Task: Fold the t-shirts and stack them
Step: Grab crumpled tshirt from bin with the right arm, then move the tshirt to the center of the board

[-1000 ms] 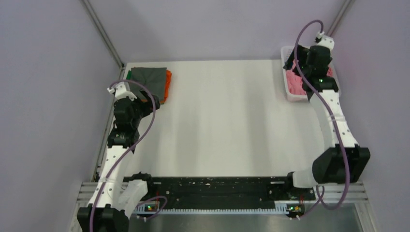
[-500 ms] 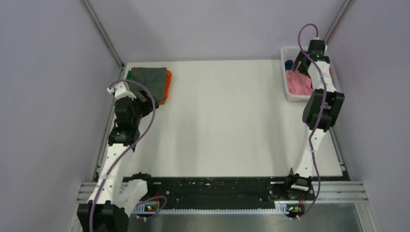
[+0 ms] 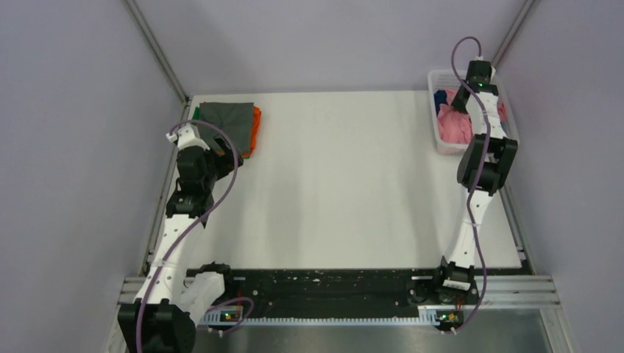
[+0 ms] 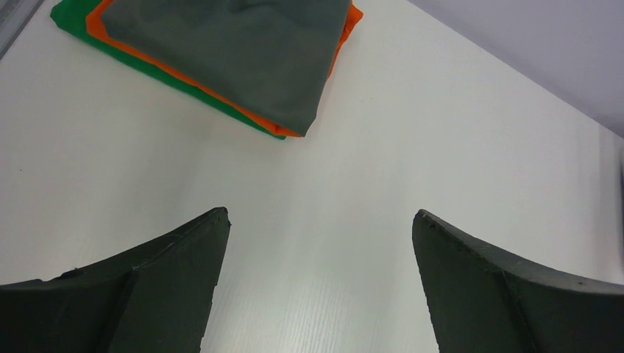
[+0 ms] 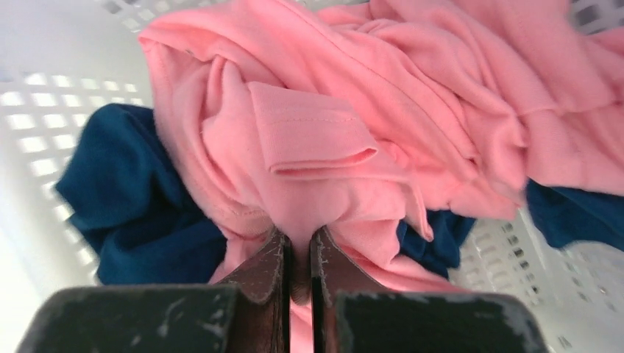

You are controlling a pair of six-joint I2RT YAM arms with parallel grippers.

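Observation:
My right gripper next needs to lift the pink t-shirt, then carry it toward the stack and down over the table's middle [image 3: 344,175], since bare table lies beside the basket.
A crumpled light pink t-shirt [image 5: 353,110] lies on a dark blue t-shirt [image 5: 132,213] inside the white mesh basket [image 3: 438,145] at the back right. My right gripper [image 5: 298,239] is shut on a fold of the pink t-shirt [image 3: 454,125], cloth pinched between its jaws. At the back left sits a folded stack: grey t-shirt [image 4: 243,51] on top, orange [image 4: 221,94] beneath it, green [image 4: 73,18] at the bottom; the same stack [image 3: 229,121] shows in the top view. My left gripper [image 4: 320,220] hangs open over bare table just in front of the stack.
The white table [image 3: 338,184] runs between stack and basket. Metal frame posts [image 3: 158,55] and lilac walls close in the back and sides. A black rail [image 3: 324,283] with the arm bases lines the near edge.
My right gripper has reached down into the basket and closed on the pink t-shirt. The right arm has come down. The left arm has barely shifted.

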